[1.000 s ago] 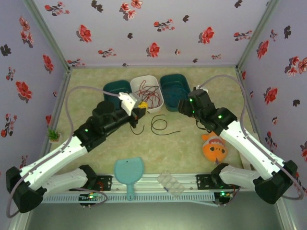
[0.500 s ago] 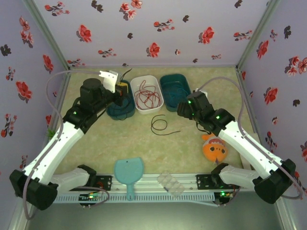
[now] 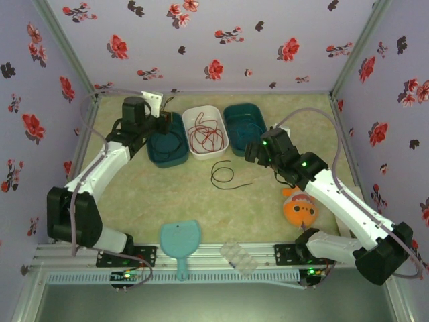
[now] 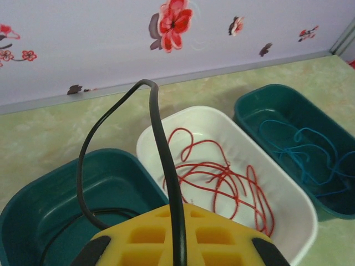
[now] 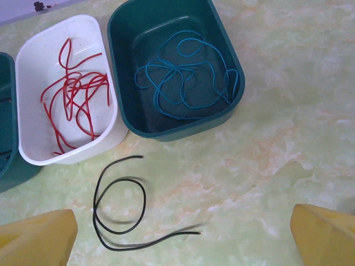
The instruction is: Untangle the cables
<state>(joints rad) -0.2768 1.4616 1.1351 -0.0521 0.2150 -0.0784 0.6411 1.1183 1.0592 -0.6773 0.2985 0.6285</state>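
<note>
My left gripper will next move down into the teal bin (image 3: 168,143) (image 4: 108,194) below to let go of the black cable. The cable's held part arches above the teal bin's rim, and the rest of the cable is inside.
My left gripper (image 3: 165,121) hangs over the left teal bin (image 3: 155,151). Its yellow jaws (image 4: 177,244) are shut on a black cable (image 4: 161,144), which arches up and drops back into that bin (image 4: 33,205). A red cable (image 4: 222,183) lies coiled in the white bin (image 3: 221,137). In the right teal bin (image 5: 224,50) lies the blue cable (image 5: 172,75). A second black cable (image 5: 95,208) lies in a loose loop on the table (image 3: 224,176). My right gripper (image 5: 180,244) hovers open above it, apart from it.
An orange fish toy (image 3: 298,208) lies by my right arm. A light blue dustpan (image 3: 179,241) and a clear plastic tray (image 3: 239,256) sit at the near edge. Flowered walls close in the back and both sides.
My left arm swung from the table's middle to the back left, carrying the black cable over the left teal bin. The right gripper shifted slightly left.
</note>
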